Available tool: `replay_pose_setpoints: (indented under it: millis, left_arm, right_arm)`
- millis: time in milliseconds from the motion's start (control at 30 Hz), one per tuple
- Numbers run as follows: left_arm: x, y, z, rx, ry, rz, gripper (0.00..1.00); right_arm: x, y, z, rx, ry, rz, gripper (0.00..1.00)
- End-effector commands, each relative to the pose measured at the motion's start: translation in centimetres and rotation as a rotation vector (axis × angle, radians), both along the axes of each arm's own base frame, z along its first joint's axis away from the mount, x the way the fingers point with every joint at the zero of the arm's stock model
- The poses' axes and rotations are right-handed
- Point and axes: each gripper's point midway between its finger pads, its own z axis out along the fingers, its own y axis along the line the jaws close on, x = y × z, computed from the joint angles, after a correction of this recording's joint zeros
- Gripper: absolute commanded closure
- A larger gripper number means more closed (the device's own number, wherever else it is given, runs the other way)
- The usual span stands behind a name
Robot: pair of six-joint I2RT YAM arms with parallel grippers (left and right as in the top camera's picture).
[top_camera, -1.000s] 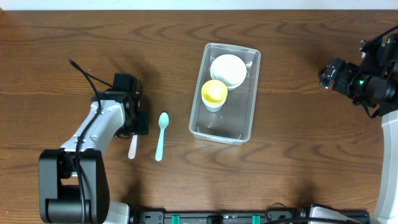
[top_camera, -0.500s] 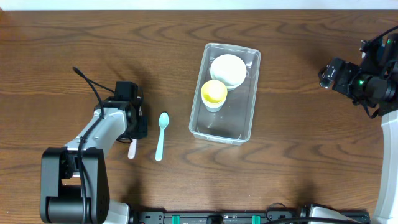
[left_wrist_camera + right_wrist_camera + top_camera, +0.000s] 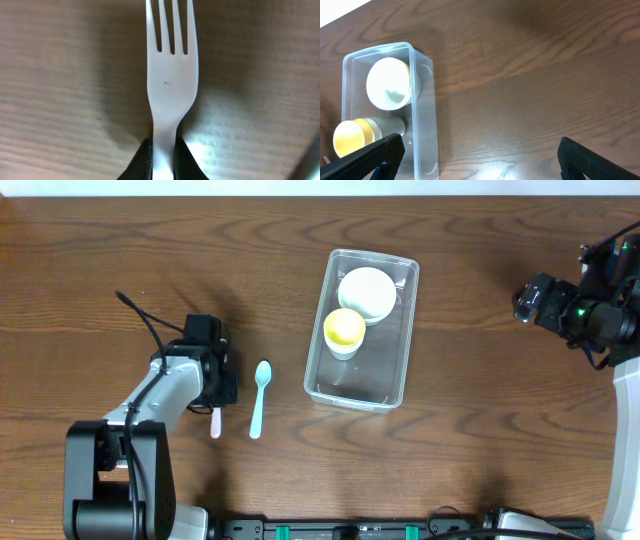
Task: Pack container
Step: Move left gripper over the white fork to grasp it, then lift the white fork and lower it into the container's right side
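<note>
Next, my left gripper lifts, crosses to the right in the overhead view over the container's bare bottom beside the cup, lowers and releases the fork (image 3: 170, 75).
A white plastic fork (image 3: 170, 75) lies tines-forward over the wooden table, its neck pinched between the black fingers of my left gripper (image 3: 162, 162), which is shut on it. From overhead the left gripper (image 3: 218, 385) is at the table's left, the fork handle (image 3: 215, 423) sticking out below it. The clear container (image 3: 356, 383) stands at centre-right, holding a white bowl (image 3: 365, 292) and a yellow cup (image 3: 344, 330). My right gripper (image 3: 480, 160) hangs open above the table right of the container (image 3: 426, 125), holding nothing.
A light teal spoon (image 3: 260, 395) lies on the table between the left gripper and the container, bowl end away from me. The right arm (image 3: 590, 315) sits at the far right edge. Bare wood surrounds the container.
The left gripper's jaws have closed onto the fork and it has shifted slightly. The right arm, spoon and container have not moved.
</note>
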Motion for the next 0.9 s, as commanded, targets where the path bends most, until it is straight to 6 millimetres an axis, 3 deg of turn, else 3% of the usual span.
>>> replay_pose_setpoints:
  millis: [0,233,333,433,533,700,767,867]
  left_arm:
    - [0.8,-1.0,2.1,-0.055,-0.010,-0.012,0.94]
    - [4.3,-3.4,13.4,-0.090,-0.136,-0.075,0.94]
    - [5.0,-6.0,18.4,-0.129,-0.206,-0.137,0.94]
    - [5.0,-9.0,21.9,-0.156,-0.261,-0.186,0.94]
    - [4.1,-13.5,23.4,-0.244,-0.283,-0.279,0.94]
    - [2.5,-22.1,24.0,-0.349,-0.337,-0.473,0.94]
    - [1.9,-24.8,23.8,-0.361,-0.354,-0.535,0.94]
    - [1.9,-27.2,22.2,-0.312,-0.359,-0.588,0.94]
  right_arm:
    - [0.0,-0.3,0.2,-0.006,-0.006,0.004,0.01]
    - [0.0,-0.3,0.2,-0.006,-0.006,0.004,0.01]
    - [0.0,-0.3,0.2,-0.006,-0.006,0.004,0.01]
    - [0.0,-0.3,0.2,-0.006,-0.006,0.004,0.01]
    - [0.0,-0.3,0.2,-0.006,-0.006,0.004,0.01]
    - [0.0,-0.3,0.2,-0.005,-0.006,0.004,0.01]
    - [0.0,-0.3,0.2,-0.006,-0.006,0.004,0.01]
    - [0.0,-0.3,0.2,-0.006,-0.006,0.004,0.01]
